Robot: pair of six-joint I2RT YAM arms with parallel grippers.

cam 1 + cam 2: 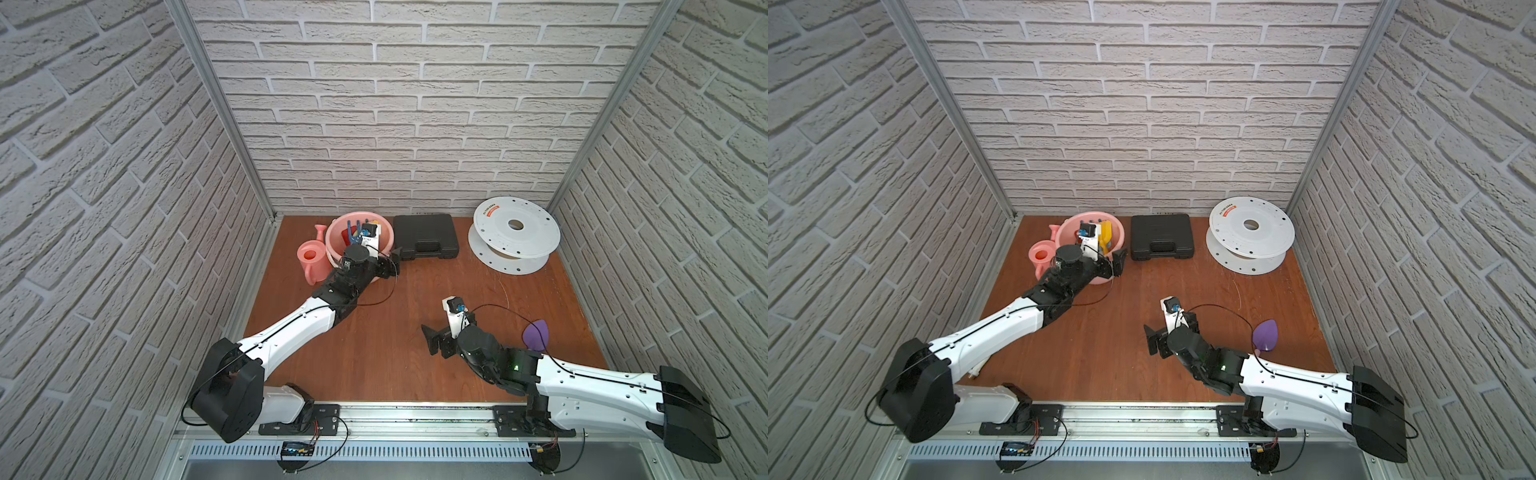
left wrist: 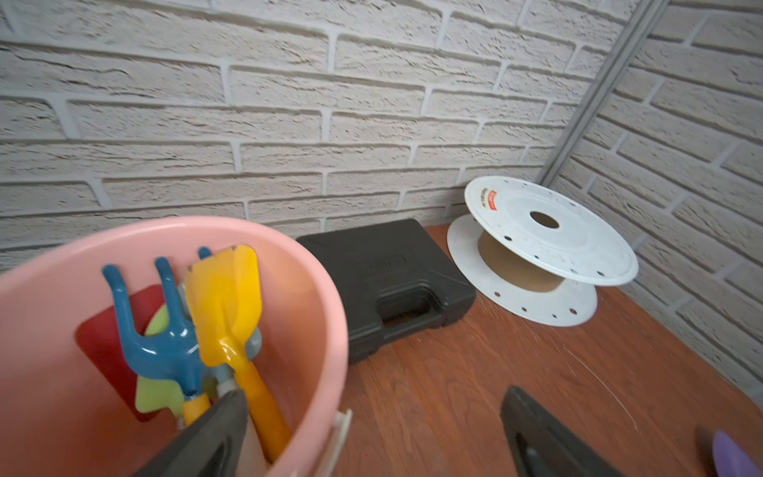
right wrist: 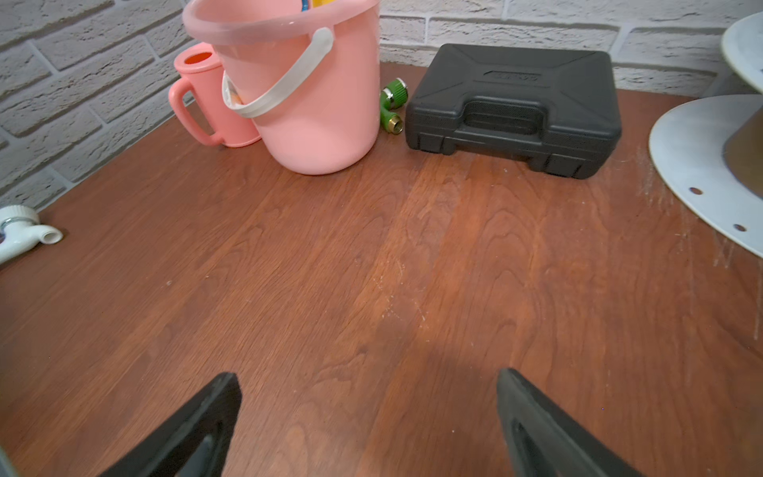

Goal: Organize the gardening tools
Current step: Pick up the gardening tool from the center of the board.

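My right gripper is to the left of the spade, which lies on the table. It should next swing toward the purple spade [image 1: 536, 334], tip downward and lower onto the arm-covered end.
A pink bucket [image 1: 330, 245] [image 2: 313, 297] [image 3: 322, 103] at the back left holds a blue rake [image 2: 161, 351], a yellow spade [image 2: 227, 305], a red spade [image 2: 103, 351] and a green trowel [image 2: 159, 396]. A pink watering can [image 1: 309, 257] [image 3: 210, 91] stands against its left side. A purple spade [image 1: 536, 334] [image 1: 1266, 336] lies on the table at the right, partly under my right arm. My left gripper [image 1: 382, 255] [image 2: 373, 398] is open and holds nothing; it hovers above the bucket's rim. My right gripper [image 1: 446, 332] [image 3: 367, 384] is open and empty above the middle of the table.
A black plastic case [image 1: 426, 241] [image 3: 512, 107] lies right of the bucket. A big white reel [image 1: 515, 232] [image 2: 545, 247] fills the back right corner. A green hose connector [image 3: 392, 105] sits between bucket and case. A white pipe fitting [image 3: 20, 231] lies near the left wall.
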